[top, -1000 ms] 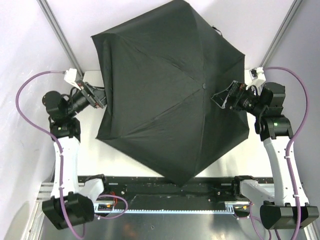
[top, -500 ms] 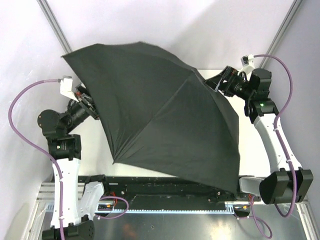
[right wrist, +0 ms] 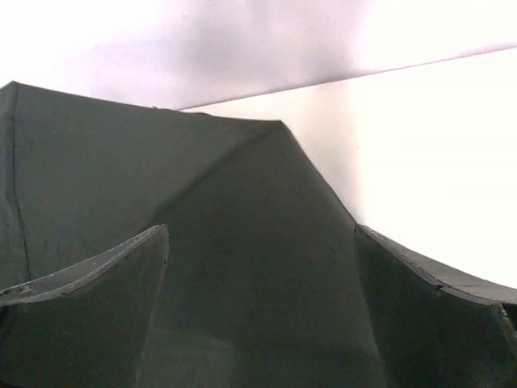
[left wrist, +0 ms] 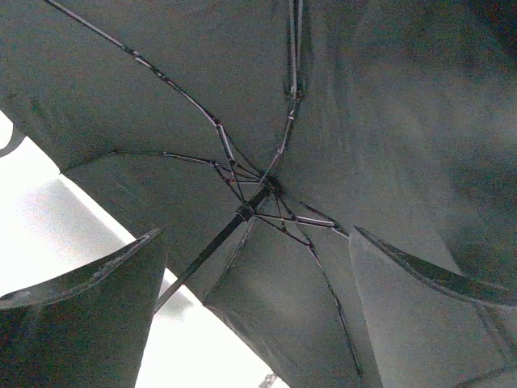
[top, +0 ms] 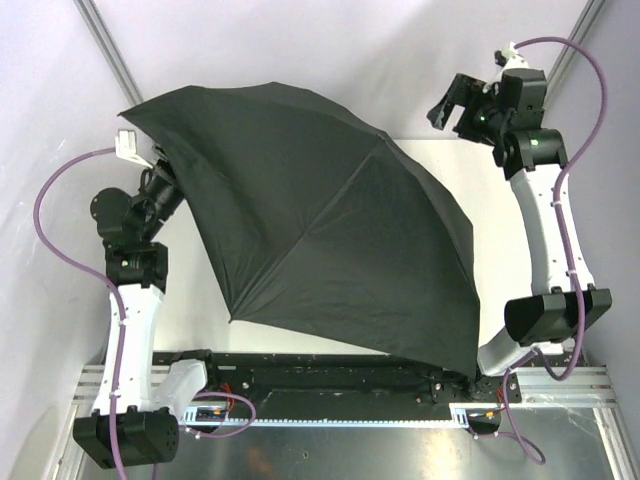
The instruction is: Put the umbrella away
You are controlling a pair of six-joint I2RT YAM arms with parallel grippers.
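My left gripper should next move to its right in the top view, where the umbrella's stem runs under the canopy, and close around the stem's bare, rib-free part.
The open black umbrella stands tilted over the middle of the table, canopy facing up and right, its lower edge near the front rail. My left wrist reaches under its left edge; the fingers are hidden there in the top view. The left wrist view shows the canopy's underside, the ribs, the hub and the shaft. My left gripper is open and holds nothing. My right gripper is raised at the back right, open and empty, apart from the canopy. It points at the outer fabric.
The white table shows to the right of the canopy and at the front left. Grey walls and slanted frame posts close in the back corners. A metal rail runs along the near edge between the arm bases.
The umbrella has tipped from a tilt toward the right to a tilt toward the back right. My right arm rose and pulled back off the canopy. My left arm lifted at the left edge.
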